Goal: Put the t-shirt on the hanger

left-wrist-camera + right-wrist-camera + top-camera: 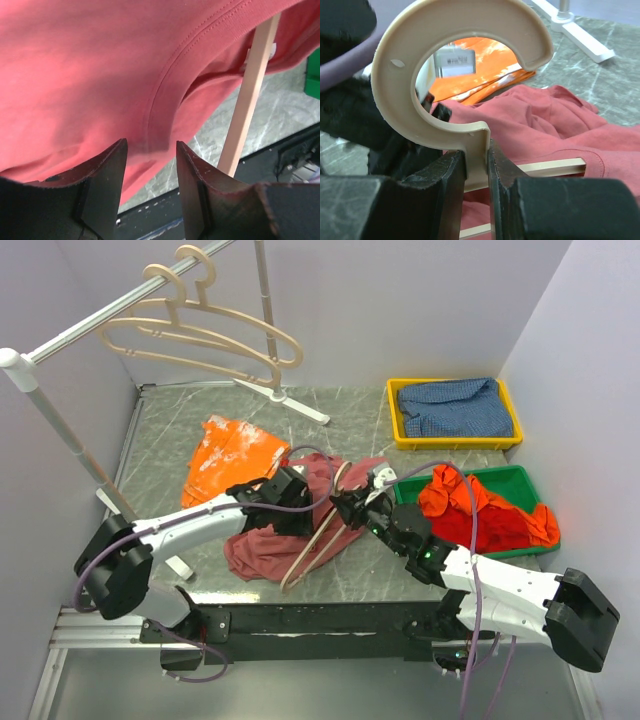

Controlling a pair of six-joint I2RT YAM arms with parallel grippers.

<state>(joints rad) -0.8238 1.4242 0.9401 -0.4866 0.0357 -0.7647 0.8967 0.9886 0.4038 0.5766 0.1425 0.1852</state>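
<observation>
The collar's ribbed edge curves between my open fingers beside the still bare hanger arm, so I should lower my left gripper onto it next.
The dusty-rose t-shirt [262,545] lies crumpled on the table's middle. The beige hanger [318,535] lies partly inside it. My right gripper [476,150] is shut on the hanger's neck just below the rounded hook [460,65]. It also shows in the top view [347,508]. The shirt [555,115] lies behind the hook, with a hanger bar [550,166] across it. My left gripper [150,155] is open just short of the shirt's collar [165,95]. A hanger arm [250,90] runs under the cloth to its right. In the top view the left gripper [298,500] sits over the shirt's top.
Two more beige hangers [200,335] hang on a metal rail [110,305] at the back left, with its white foot [295,400] on the table. An orange cloth [230,455] lies left of the shirt. A yellow tray [395,430] holds blue cloth. A green tray [525,480] holds a red-orange garment [480,510].
</observation>
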